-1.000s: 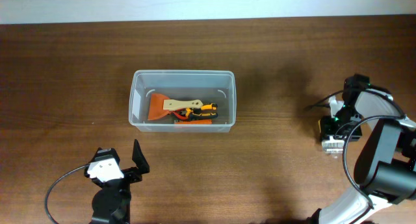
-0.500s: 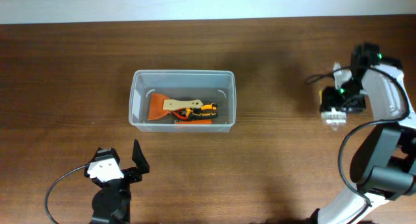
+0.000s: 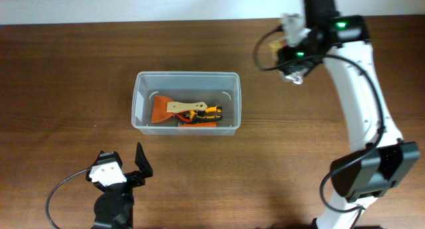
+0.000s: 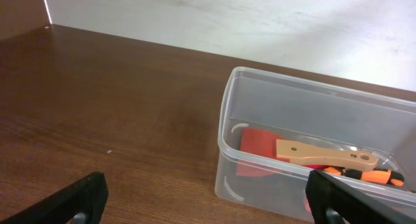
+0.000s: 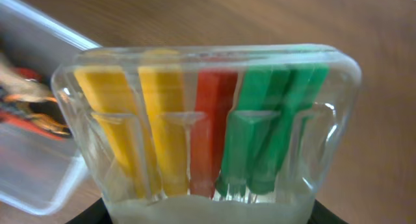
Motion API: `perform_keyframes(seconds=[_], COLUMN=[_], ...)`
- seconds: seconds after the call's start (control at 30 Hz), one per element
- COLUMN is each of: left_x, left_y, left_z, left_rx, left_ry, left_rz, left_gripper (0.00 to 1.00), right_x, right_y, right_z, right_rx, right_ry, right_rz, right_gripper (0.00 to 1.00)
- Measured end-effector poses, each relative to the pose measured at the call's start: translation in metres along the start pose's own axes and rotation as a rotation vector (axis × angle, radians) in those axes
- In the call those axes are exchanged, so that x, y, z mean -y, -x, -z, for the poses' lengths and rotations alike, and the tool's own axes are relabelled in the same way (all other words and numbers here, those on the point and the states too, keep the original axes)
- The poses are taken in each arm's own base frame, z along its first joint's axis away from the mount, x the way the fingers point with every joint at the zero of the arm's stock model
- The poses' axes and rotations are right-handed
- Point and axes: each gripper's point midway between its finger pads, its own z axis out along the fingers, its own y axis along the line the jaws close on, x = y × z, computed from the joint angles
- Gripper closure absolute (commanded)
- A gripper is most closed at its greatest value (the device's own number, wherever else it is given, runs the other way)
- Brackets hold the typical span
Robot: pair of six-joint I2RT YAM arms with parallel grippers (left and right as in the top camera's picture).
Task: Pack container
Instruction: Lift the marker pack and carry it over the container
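My right gripper is holding the case and needs to cross over the tub, lower the case onto the wooden handle (image 3: 174,108) and release, because the tub is below, to the left in the overhead view.
The container (image 3: 186,74) is a clear rectangular tub at the table's middle. It holds an orange scraper with a wooden handle (image 3: 174,108) and orange-and-black pliers (image 3: 209,112). It also shows in the left wrist view (image 4: 292,78) and at the left edge of the right wrist view (image 5: 45,185). My right gripper (image 3: 295,63) (image 5: 208,219) is shut on a small clear case (image 5: 208,133) of yellow, red and green pieces, held above the table to the back right of the tub. My left gripper (image 3: 123,172) (image 4: 208,208) is open and empty, in front of the tub.
The brown wooden table (image 3: 66,70) meets a white wall (image 3: 133,3) along the back edge. A black cable (image 3: 262,50) loops off the right wrist. The right arm (image 3: 362,103) stretches over the table's right side.
My right arm has swung from the table's right side to the back and left, carrying the clear case toward the tub's right end. The left arm has not moved.
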Motion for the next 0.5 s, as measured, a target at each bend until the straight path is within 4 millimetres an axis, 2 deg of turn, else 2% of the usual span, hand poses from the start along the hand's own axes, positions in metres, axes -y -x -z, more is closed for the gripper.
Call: perform_keyframes(seconds=[0.07,0.13,0.3,0.37,0.5], left_x=[0.0,0.0,0.0,0.0,0.0], left_y=[0.0,0.0,0.0,0.0,0.0], left_z=[0.0,0.0,0.0,0.0,0.0], left_rx=[0.0,0.0,0.0,0.0,0.0], left_ry=[0.0,0.0,0.0,0.0,0.0], left_rz=[0.0,0.0,0.0,0.0,0.0], left_gripper=[0.01,0.01,0.01,0.01,0.01], right_x=[-0.03,-0.053,-0.129,-0.149,-0.176], right_y=[0.014,0.021,0.034,0.038,0.046], right_z=[0.001,0.0,0.003,0.005,0.008], right_rx=[0.032,0.046,0.098,0.124,0.173], right_ry=[0.023,0.042,0.107,0.12,0.132], right_rz=[0.11,0.19,0.462,0.541,0.644], right_gripper=[0.55,0.55,0.55,0.55,0.55])
